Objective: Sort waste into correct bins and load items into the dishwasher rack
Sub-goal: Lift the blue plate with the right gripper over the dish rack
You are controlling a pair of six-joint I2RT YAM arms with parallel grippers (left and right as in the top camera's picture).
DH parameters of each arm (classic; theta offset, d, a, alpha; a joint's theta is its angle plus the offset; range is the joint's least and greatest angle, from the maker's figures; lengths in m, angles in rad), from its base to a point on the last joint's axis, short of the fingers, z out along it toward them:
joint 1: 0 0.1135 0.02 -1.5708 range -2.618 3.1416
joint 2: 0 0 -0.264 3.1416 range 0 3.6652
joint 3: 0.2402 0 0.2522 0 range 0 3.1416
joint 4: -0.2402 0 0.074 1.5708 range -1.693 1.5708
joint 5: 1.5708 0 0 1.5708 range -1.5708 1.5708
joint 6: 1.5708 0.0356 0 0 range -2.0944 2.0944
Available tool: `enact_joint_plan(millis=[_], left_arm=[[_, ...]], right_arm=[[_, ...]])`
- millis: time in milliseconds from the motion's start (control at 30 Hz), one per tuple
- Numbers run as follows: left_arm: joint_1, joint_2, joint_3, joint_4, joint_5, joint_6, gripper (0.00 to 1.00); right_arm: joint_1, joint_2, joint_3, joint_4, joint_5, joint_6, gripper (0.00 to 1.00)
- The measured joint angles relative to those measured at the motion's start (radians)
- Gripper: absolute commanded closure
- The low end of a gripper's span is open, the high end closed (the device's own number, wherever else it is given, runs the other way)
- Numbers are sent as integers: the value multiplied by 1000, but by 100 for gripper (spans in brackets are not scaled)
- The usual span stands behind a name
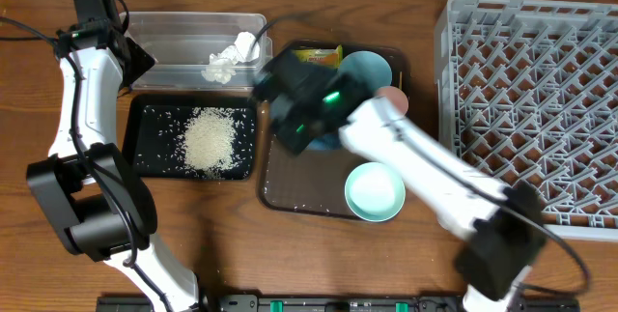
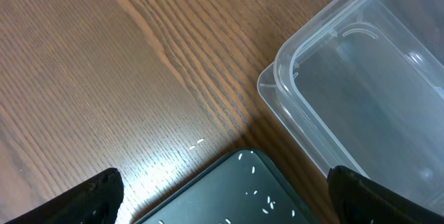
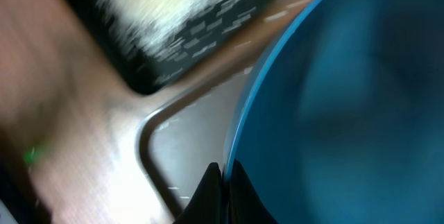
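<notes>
The rack's empty far slots are to the right of my right gripper in the overhead view, so I will next swing the plate [image 3: 347,99] across and let it go over them.
In the right wrist view my right gripper [image 3: 223,182] is shut on the rim of the dark blue plate [image 3: 347,99], one finger on each side, over the brown serving tray [image 3: 187,134]. My left gripper [image 2: 225,193] hangs open and holds nothing, above the corner where the black tray [image 2: 208,200] meets the clear tub [image 2: 361,78]. From overhead, the rice heap [image 1: 210,141] lies in the black tray [image 1: 143,119]. The tissue [image 1: 227,59] is in the clear tub [image 1: 174,37]. A snack wrapper [image 1: 317,56], two pale blue bowls [image 1: 375,191] [image 1: 369,66] and a pink cup [image 1: 394,98] are on the serving tray.
The grey dishwasher rack [image 1: 541,109] fills the right side of the table. My right arm [image 1: 425,172] crosses the serving tray diagonally and hides most of the plate from overhead. Loose grains are scattered in the black tray and on the serving tray.
</notes>
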Motion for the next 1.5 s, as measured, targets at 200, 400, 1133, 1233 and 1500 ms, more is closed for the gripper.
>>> enact_joint_plan(millis=[200, 400, 1133, 1233, 1500], left_arm=[[0, 0, 0, 0, 0, 0, 4], [0, 0, 0, 0, 0, 0, 4], [0, 0, 0, 0, 0, 0, 4], [0, 0, 0, 0, 0, 0, 4], [0, 0, 0, 0, 0, 0, 4]], right_arm=[[-285, -156, 6, 9, -139, 3, 99], [-609, -200, 14, 91, -406, 6, 99], [-1153, 58, 11, 282, -1066, 21, 99], [-1162, 107, 11, 282, -1118, 18, 99], [-1193, 161, 11, 290, -1207, -1, 99]])
